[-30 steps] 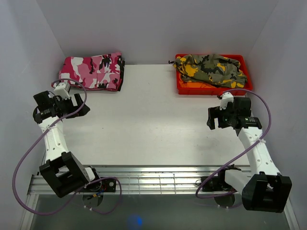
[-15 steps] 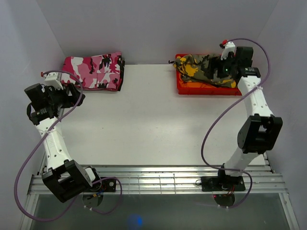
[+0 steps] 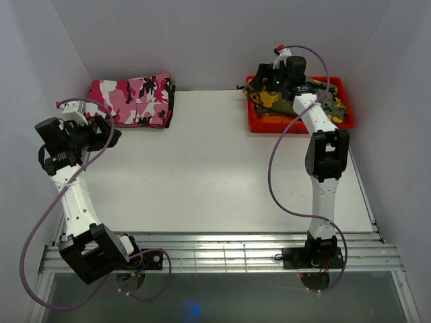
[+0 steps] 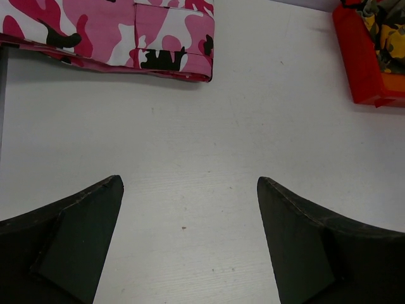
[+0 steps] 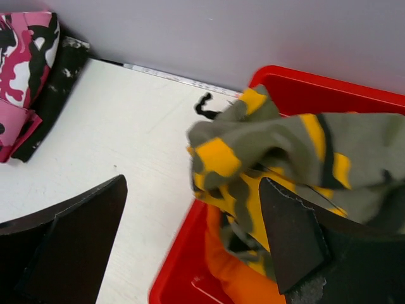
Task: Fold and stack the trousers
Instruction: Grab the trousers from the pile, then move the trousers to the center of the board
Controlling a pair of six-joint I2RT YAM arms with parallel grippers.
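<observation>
The olive-and-yellow trousers' fold (image 3: 252,91) (image 5: 214,151) bulges over the bin's rim. My right gripper should next go lower and shift toward the pink trousers' side, onto that fold.
Folded pink camouflage trousers (image 3: 131,99) lie at the back left of the table; they also show in the left wrist view (image 4: 120,31). Crumpled olive-and-yellow camouflage trousers (image 3: 316,99) fill a red bin (image 3: 296,126) at the back right. My right gripper (image 3: 264,82) is open, stretched out over the bin's left end; in the right wrist view (image 5: 193,196) its jaws straddle the bin's near left corner (image 5: 183,272) and the trousers' edge (image 5: 253,145), holding nothing. My left gripper (image 3: 108,138) is open and empty over the bare table, just in front of the pink trousers.
White walls close in the table at the back and both sides. A metal rail (image 3: 215,252) runs along the near edge by the arm bases. A purple cable (image 3: 276,168) hangs from the right arm over the table.
My right arm has swung from the bare table in front of the bin to its left end, still open. My left gripper has barely moved.
</observation>
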